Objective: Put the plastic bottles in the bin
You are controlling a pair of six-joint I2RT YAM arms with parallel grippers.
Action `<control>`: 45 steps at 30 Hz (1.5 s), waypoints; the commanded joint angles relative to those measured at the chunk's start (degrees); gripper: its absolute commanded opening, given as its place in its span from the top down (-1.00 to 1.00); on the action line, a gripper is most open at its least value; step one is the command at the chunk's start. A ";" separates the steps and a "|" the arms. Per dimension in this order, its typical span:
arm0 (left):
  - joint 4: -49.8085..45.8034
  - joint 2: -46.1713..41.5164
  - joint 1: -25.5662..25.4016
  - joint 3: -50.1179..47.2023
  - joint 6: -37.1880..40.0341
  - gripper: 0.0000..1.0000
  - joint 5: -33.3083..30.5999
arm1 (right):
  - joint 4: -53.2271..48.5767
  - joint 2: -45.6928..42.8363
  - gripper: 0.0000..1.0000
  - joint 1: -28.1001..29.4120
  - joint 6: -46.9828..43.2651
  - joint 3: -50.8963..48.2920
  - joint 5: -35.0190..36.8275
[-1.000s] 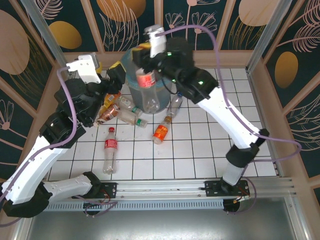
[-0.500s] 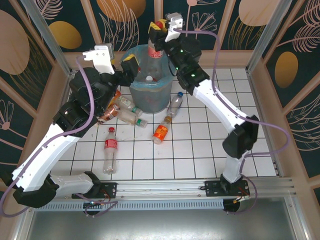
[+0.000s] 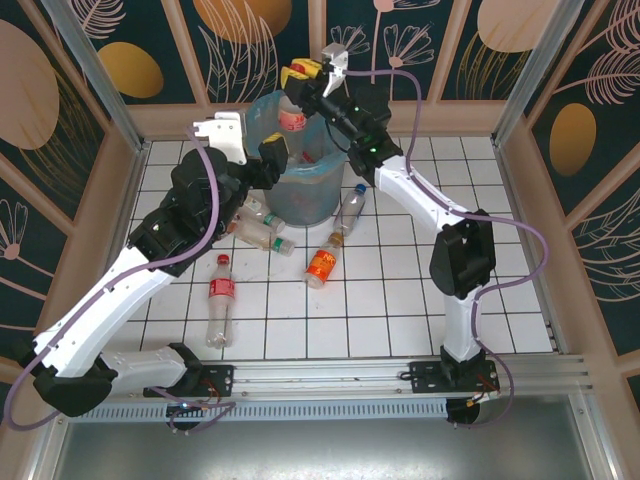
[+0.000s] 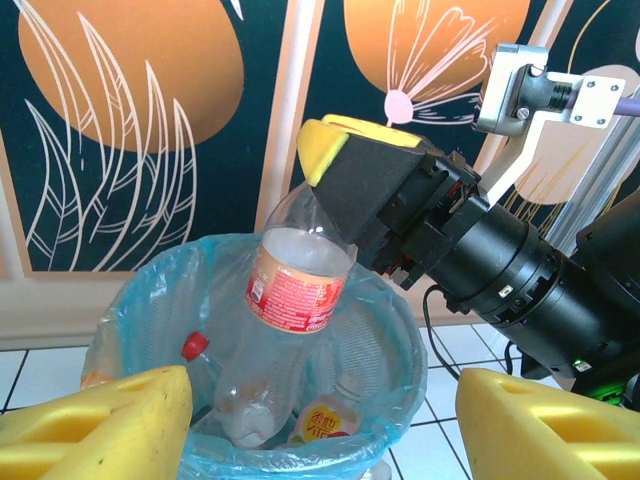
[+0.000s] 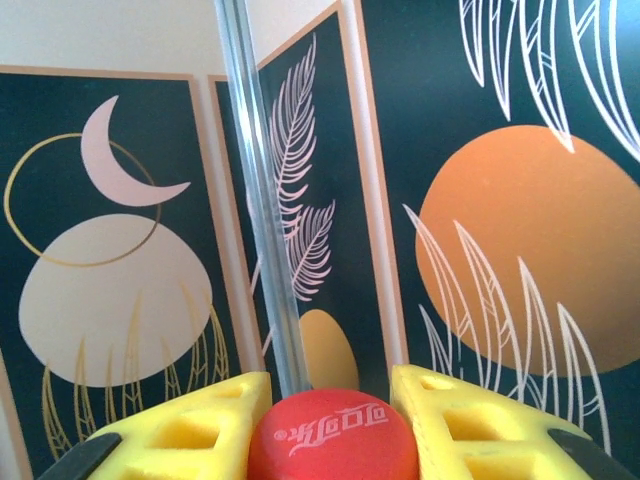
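Observation:
The right gripper lowers the red cap toward the bin's opening next. It releases the cap then, as the blue-lined bin's opening lies below the gripper with the bottle's base already inside.
My right gripper hangs over the bin, shut on the red cap of a clear plastic bottle with a red label. In the left wrist view that bottle dangles neck-up with its base inside the blue-lined bin. My left gripper stands open at the bin's near-left rim, its yellow fingers wide apart with nothing between them. Down in the bin lie a red-capped bottle and a yellow-labelled one.
Several bottles lie on the tiled table: a red-labelled one, an orange one, a clear blue-capped one, and a cluster left of the bin under my left arm. The wooden back wall runs right behind the bin.
The right gripper carried the bottle back and turned it so it now hangs into the bin. The left arm swung right, toward the bin's rim.

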 commanded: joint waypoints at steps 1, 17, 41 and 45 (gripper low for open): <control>1.98 -1.96 0.12 -1.04 -1.11 -0.41 -0.59 | 1.05 0.14 1.00 0.63 1.77 -1.12 -3.68; 2.44 -3.12 0.13 -2.78 -1.49 -0.42 -1.92 | 2.37 11.92 1.00 2.62 -6.96 17.34 5.92; 2.42 -5.68 0.12 -7.20 -1.63 -0.45 -4.22 | 0.20 16.35 1.00 -1.02 -5.20 -2.47 -3.52; 2.95 -5.32 0.11 -7.00 -1.54 -0.45 -4.14 | -7.73 18.55 0.83 -0.59 -8.07 7.09 -3.52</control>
